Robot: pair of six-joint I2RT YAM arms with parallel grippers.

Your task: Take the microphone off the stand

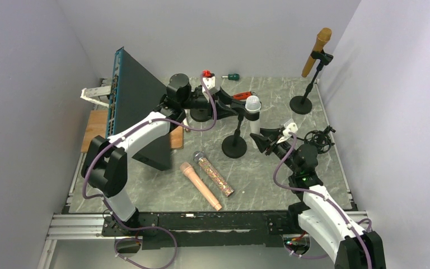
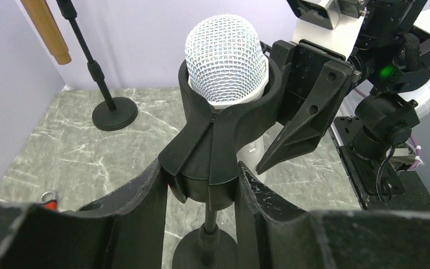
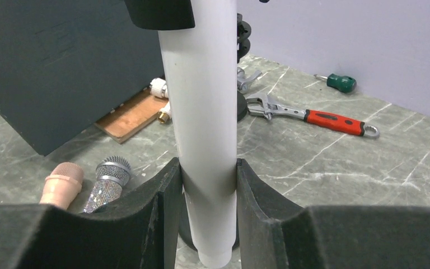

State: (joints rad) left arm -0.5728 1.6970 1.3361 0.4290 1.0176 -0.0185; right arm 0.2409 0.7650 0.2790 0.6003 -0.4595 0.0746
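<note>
Next I will push the microphone's white body [image 3: 204,112] in my right gripper up to just under the black clip [image 3: 161,15] and release it, as that clip sits above the gripper.
A white microphone [image 1: 252,106] with a mesh head [image 2: 225,59] stands upright in the black clip [image 2: 218,145] of a short stand with a round base [image 1: 234,147] at mid-table. My left gripper [image 2: 201,190] is shut on the lower part of the clip, reaching in from the left [image 1: 239,105]. My right gripper [image 3: 208,190] is shut on the microphone's white body [image 3: 204,112] below the clip, reaching in from the right [image 1: 261,137]. The body's lower end hangs well above the table.
A gold microphone [image 1: 316,53] sits on a taller stand [image 1: 300,104] at the back right. A pink microphone [image 1: 200,185] and a glitter microphone [image 1: 215,175] lie in front. A dark panel [image 1: 134,106] leans at the left. A red-handled wrench [image 3: 313,116] lies behind.
</note>
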